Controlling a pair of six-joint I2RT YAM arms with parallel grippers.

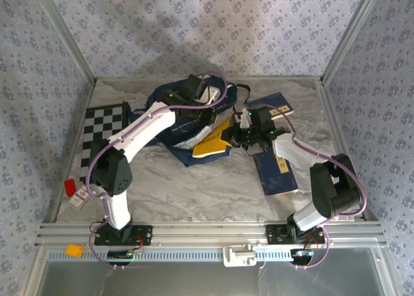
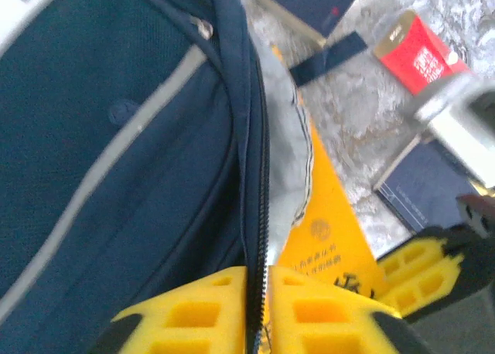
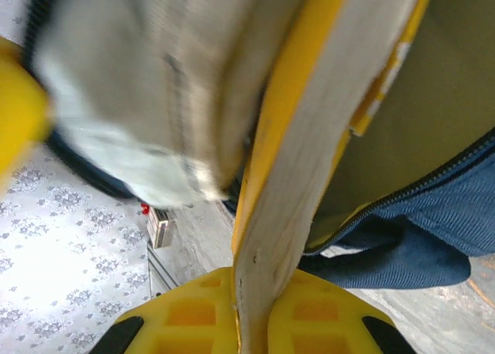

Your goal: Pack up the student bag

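I will next push my right gripper outward into the bag's opening [image 1: 196, 139] [image 3: 410, 130] and release the yellow book, because the gripped end of the book still sticks out past the bag's rim.
The student bag [image 1: 169, 108], navy with pale stripes, lies at the back centre of the table with its zipper mouth open. My left gripper [image 2: 257, 273] is shut on the zipper rim of the student bag [image 2: 116, 137], with the zip teeth running between the yellow fingers. A yellow book [image 1: 212, 146] lies tilted into the bag's mouth. My right gripper [image 3: 259, 292] is shut on the page edge of the yellow book [image 3: 309, 176], which pokes into the student bag [image 3: 418, 230]. From the left wrist, the yellow book [image 2: 329, 230] sits beside the grey lining.
A checkered board [image 1: 103, 131] lies at the left. One blue book [image 1: 275, 105] rests behind the right gripper [image 1: 244, 136], another blue book [image 1: 277, 173] in front of it. A red and white box [image 2: 418, 52] stands near the bag. A small red item [image 1: 70, 186] sits at the near left edge.
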